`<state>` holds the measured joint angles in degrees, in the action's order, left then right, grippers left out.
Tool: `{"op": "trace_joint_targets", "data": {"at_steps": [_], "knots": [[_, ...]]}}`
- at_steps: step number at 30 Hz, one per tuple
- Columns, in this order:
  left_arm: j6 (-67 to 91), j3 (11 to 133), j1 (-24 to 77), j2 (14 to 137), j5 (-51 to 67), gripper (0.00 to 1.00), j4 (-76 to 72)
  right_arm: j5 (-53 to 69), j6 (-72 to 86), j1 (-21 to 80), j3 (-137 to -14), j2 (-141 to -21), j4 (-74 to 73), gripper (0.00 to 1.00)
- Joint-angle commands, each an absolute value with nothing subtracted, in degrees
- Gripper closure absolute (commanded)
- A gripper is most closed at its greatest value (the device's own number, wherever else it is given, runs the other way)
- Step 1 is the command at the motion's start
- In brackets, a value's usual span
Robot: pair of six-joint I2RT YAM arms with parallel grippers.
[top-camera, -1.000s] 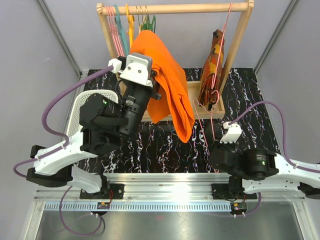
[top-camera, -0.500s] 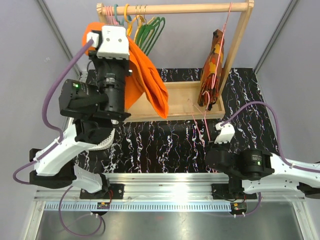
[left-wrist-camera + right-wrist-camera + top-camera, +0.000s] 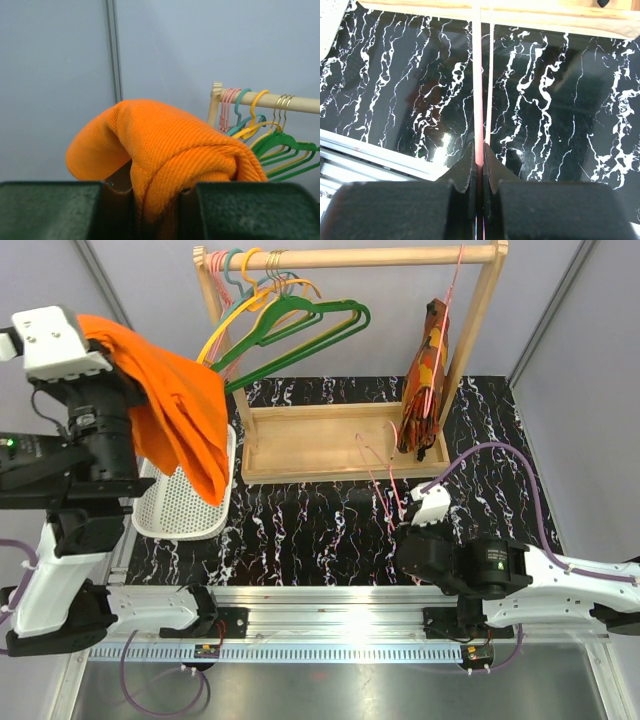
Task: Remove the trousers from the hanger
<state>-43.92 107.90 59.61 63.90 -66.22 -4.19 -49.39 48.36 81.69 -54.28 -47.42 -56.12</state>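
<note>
I need to lower my left gripper next, tipping it downward, into the white mesh basket [image 3: 182, 508] to release the orange trousers [image 3: 175, 415], because the open basket is below my gripper.
The bright orange trousers [image 3: 175, 415] hang free in the air at the far left, draped down from my left arm [image 3: 95, 430] over the white mesh basket. In the left wrist view my left gripper [image 3: 157, 200] is shut on a bunched fold of the trousers [image 3: 170, 145]. The thin pink wire hanger [image 3: 385, 480] is bare and stands tilted over the black mat. My right gripper [image 3: 403, 528] is shut on its lower wire. In the right wrist view the hanger [image 3: 478, 75] runs straight up out of the right gripper [image 3: 479, 150].
A wooden rack [image 3: 350, 257] stands at the back with green [image 3: 300, 325], yellow and teal hangers swung out on its left end. A camouflage garment [image 3: 425, 380] hangs on its right. The white mesh basket [image 3: 180, 510] lies left of the rack's wooden base [image 3: 320, 440].
My left arm has swung from the rack's middle to the far left, carrying the trousers clear of the hanger. The rail hangers have swung out. My right gripper has shifted slightly left with the hanger.
</note>
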Motion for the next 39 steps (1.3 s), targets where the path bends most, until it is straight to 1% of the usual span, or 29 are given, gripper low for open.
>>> {"op": "trace_joint_targets", "data": {"at_steps": [1, 5, 9, 15, 24, 25, 27, 28, 29, 31, 32, 34, 36, 39], "knots": [[-45.6, 105.74, 59.5, 61.7, -62.4, 1.0, -11.41, -51.24, 47.11, 81.48, -54.23, -48.08, -52.38, 1.0], [-52.19, 101.44, 59.07, 58.98, -65.21, 1.0, -19.22, -50.89, 46.85, 81.47, -54.14, -48.34, -51.68, 1.0], [-54.49, 96.61, 56.52, 56.17, -66.09, 1.0, -19.78, -50.54, 45.88, 81.48, -54.23, -48.34, -50.54, 1.0], [-48.17, 89.32, 54.14, 50.63, -66.98, 1.0, -13.81, -49.75, 44.74, 81.47, -54.84, -49.04, -49.04, 1.0], [-45.54, 77.53, 50.81, 44.92, -68.38, 1.0, -12.58, -49.31, 44.03, 81.47, -54.84, -49.22, -48.08, 1.0], [-44.92, 74.56, 48.97, 44.56, -68.2, 1.0, -12.22, -49.13, 43.86, 81.56, -54.84, -49.22, -47.64, 1.0], [-40.71, 72.52, 46.42, 44.91, -67.85, 1.0, -9.25, -49.04, 43.24, 81.47, -54.84, -49.48, -47.03, 1.0], [-38.43, 71.73, 42.4, 45.35, -66.55, 1.0, -5.05, -48.78, 43.07, 81.47, -55.02, -49.48, -46.76, 1.0], [-33.1, 69.98, 39.93, 45.53, -65.32, 1.0, -3.1, -48.69, 42.89, 81.47, -55.19, -50.0, -46.67, 1.0], [-27.53, 68.74, 34.92, 45.53, -62.77, 1.0, 1.3, -48.34, 42.37, 81.48, -55.72, -50.45, -46.58, 1.0], [-24.29, 67.95, 33.5, 45.61, -62.84, 1.0, 1.93, -48.25, 42.28, 81.56, -55.9, -50.88, -46.5, 1.0], [-18.32, 67.68, 27.62, 46.23, -62.41, 1.0, 5.78, -48.08, 41.84, 81.47, -56.25, -51.24, -46.41, 1.0], [-14.7, 66.54, 21.66, 46.84, -62.32, 1.0, 7.9, -47.73, 41.4, 81.47, -56.25, -51.24, -46.06, 1.0], [-10.11, 64.79, 15.93, 46.85, -63.8, 1.0, 9.41, -47.29, 40.61, 81.56, -55.99, -50.71, -44.39, 1.0]]}}
